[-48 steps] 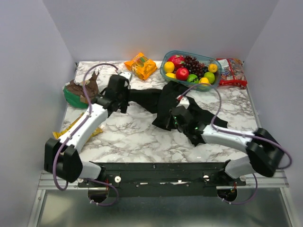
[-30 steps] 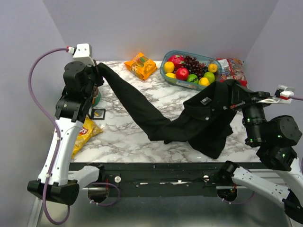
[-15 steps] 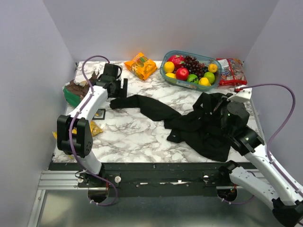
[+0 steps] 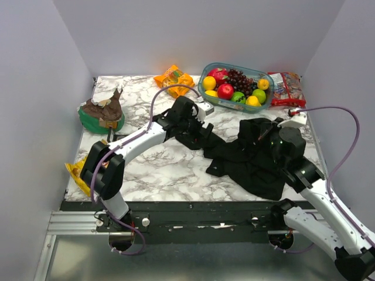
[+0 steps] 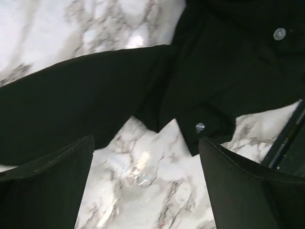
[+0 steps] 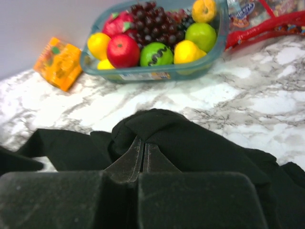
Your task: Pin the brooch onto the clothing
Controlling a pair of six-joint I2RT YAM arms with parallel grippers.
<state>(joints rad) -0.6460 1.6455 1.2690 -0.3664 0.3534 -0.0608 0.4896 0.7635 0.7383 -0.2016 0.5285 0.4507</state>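
The left gripper next lowers to its right in the top view, toward the clothing's fold beside the sleeve below it, as its fingers straddle marble.
The clothing (image 4: 249, 161) is a black shirt lying in a crumpled heap on the right half of the marble table, with one sleeve (image 4: 196, 136) trailing left. My right gripper (image 4: 274, 136) is shut on a fold of the clothing (image 6: 190, 138), which bunches over its closed tips (image 6: 144, 143). My left gripper (image 4: 196, 129) hovers open over the upper part of the sleeve, near the shirt's body. In the left wrist view the left gripper (image 5: 147, 191) has nothing between its fingers (image 5: 47, 186), with the clothing (image 5: 95, 95) and two small white buttons (image 5: 200, 127) just beyond. The brooch is out of view.
At the back stand a fruit basket (image 4: 206, 88), an orange snack bag (image 4: 174, 80) and a red packet (image 4: 286, 88). A green and brown bag (image 4: 101, 114) sits at the left, and a yellow chip bag (image 4: 79, 170) lies by the left edge.
My left gripper opened and let go of the sleeve, then swung from the back left to the table's middle. The shirt came down from its lifted spread into a heap; the right gripper stayed shut.
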